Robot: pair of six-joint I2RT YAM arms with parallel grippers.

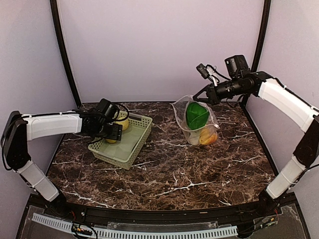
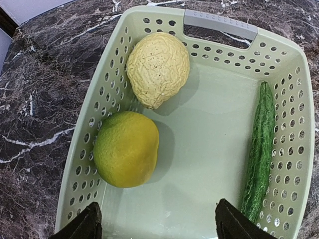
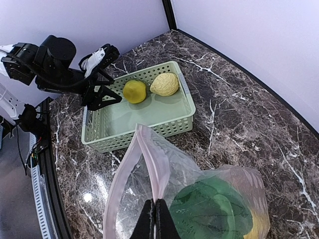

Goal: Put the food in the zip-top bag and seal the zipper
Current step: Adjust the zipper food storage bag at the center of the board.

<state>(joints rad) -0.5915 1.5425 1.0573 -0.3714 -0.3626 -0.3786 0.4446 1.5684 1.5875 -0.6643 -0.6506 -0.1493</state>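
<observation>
The robot's left gripper will go down next and move toward the side of the basket, onto the yellow-green round fruit (image 1: 111,140) (image 2: 126,149).
My right gripper (image 1: 206,94) is shut on the zipper (image 3: 152,172) edge of the clear zip-top bag (image 1: 197,122) and holds the bag up with its mouth open. Inside the bag are a green leafy piece (image 1: 196,114), an orange piece (image 1: 210,137) and a pale piece. My left gripper (image 1: 113,133) is open over the light green basket (image 1: 130,144), its fingertips (image 2: 84,224) low in the wrist view. In the basket lie a yellow-green round fruit (image 2: 126,148), a pale yellow wrinkled piece (image 2: 157,68) and a long green cucumber (image 2: 259,152).
Dark marble tabletop (image 1: 164,169) with white veins. The basket has a grey handle (image 2: 220,22) on its far rim. Black frame posts stand at the back corners, and pale walls close the back and sides.
</observation>
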